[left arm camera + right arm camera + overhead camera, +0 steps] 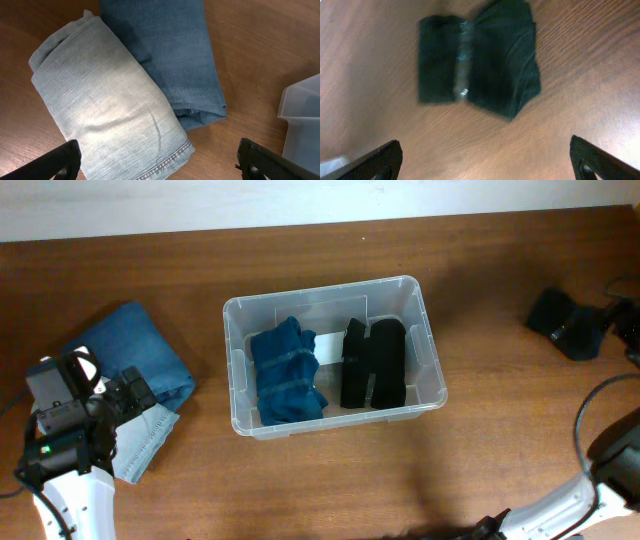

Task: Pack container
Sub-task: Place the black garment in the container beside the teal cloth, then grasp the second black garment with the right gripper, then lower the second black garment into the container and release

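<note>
My right gripper moves down onto the dark cloth's wider section (586, 335) (505, 75) beside the pale stripe next, as its open fingers still hang empty over bare table.
The clear container (320, 290) stands mid-table and holds a folded dark blue cloth (288, 373) on the left and a folded black cloth (375, 363) on the right, with a white label (330, 347) between them. My left gripper (125, 395) is open and empty over a folded light denim piece (105, 105), which lies against folded darker blue jeans (165, 55). The container's corner (302, 120) shows in the left wrist view. My right gripper (487, 162) is open and empty above bare table, short of a dark folded cloth (477, 57).
The blue jeans (140, 350) and light denim (145, 442) lie at the table's left. The dark cloth (565, 320) lies at the far right near the table edge. A black cable (590, 415) loops at the lower right.
</note>
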Robot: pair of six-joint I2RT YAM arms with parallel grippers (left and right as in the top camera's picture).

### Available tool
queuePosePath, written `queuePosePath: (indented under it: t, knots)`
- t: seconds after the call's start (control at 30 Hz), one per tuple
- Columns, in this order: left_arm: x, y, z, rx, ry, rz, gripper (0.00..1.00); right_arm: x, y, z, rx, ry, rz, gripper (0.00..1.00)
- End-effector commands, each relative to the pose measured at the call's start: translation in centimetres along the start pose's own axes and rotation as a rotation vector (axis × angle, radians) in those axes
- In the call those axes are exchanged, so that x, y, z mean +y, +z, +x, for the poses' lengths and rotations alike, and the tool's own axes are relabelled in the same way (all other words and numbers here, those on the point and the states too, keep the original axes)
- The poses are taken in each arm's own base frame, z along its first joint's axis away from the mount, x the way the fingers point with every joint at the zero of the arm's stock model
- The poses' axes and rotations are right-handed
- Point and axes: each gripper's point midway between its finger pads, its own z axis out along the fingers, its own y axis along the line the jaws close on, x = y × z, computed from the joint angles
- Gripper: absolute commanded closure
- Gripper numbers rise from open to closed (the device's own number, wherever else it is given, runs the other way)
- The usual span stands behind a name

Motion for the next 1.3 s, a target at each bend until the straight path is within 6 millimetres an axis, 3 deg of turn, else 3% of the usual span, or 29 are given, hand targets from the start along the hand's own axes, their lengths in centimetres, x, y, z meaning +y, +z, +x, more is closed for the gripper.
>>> queuePosePath:
  t: [0.0, 0.07, 0.37, 0.47, 0.5, 0.57, 0.6, 0.63, 0.7, 0.83, 0.9, 0.93, 1.0, 1.1, 1.17, 1.27]
  knots:
    - [-0.1, -0.3, -0.6, -0.014, -0.012, 0.010, 0.01, -0.2, 2.9, 0.1, 0.018, 0.000, -0.114, 0.02]
    - [-0.1, -0.3, -0.6, -0.013, -0.012, 0.010, 0.01, -0.8, 5.8, -0.3, 0.007, -0.033, -0.132, 0.02]
    - [-0.1, -0.3, -0.6, -0.012, -0.011, 0.010, 0.00, -1.4, 11.3, 0.4, 0.032, -0.050, -0.138, 0.03]
    - [-0.1, -0.3, -0.5, -0.010, -0.011, 0.009, 0.01, -0.5, 12.4, 0.8, 0.044, -0.070, -0.146, 0.38]
    - [-0.1, -0.3, -0.5, -0.010, -0.011, 0.009, 0.01, -0.1, 12.5, 0.9, 0.048, -0.078, -0.149, 0.62]
    - [-0.1, -0.3, -0.5, -0.010, -0.011, 0.009, 0.01, 0.6, 12.6, 1.0, 0.055, -0.083, -0.157, 0.90]
    - [-0.1, -0.3, -0.5, -0.010, -0.011, 0.009, 0.01, 1.3, 12.2, 1.2, 0.065, -0.077, -0.169, 0.96]
    - [-0.1, -0.3, -0.5, -0.010, -0.011, 0.009, 0.01, 1.6, 12.0, 1.2, 0.070, -0.070, -0.176, 0.96]
    - [-0.1, -0.3, -0.5, -0.011, -0.011, 0.009, 0.01, 2.9, 10.3, 0.8, 0.074, -0.068, -0.213, 0.96]
    - [-0.1, -0.3, -0.5, -0.011, -0.011, 0.009, 0.00, 7.2, 3.6, -1.5, 0.019, -0.109, -0.285, 0.96]
    - [-0.1, -0.3, -0.5, -0.011, -0.011, 0.009, 0.01, 10.8, -1.8, -2.2, -0.036, -0.198, -0.315, 0.96]
    - [-0.1, -0.3, -0.5, -0.011, -0.011, 0.009, 0.01, 11.8, -3.2, -2.1, -0.049, -0.227, -0.318, 0.96]
    - [-0.1, -0.3, -0.5, -0.011, -0.011, 0.009, 0.01, 16.1, -8.5, -1.4, -0.109, -0.329, -0.341, 0.96]
    - [-0.1, -0.3, -0.5, -0.011, -0.011, 0.009, 0.01, 21.7, -13.2, 1.4, -0.153, -0.488, -0.385, 0.96]
    - [-0.1, -0.3, -0.5, -0.011, -0.011, 0.009, 0.01, 26.4, -15.6, 5.6, -0.127, -0.637, -0.442, 0.96]
    - [-0.1, -0.3, -0.5, -0.011, -0.011, 0.009, 0.01, 30.7, -15.8, 11.7, -0.017, -0.820, -0.479, 0.96]
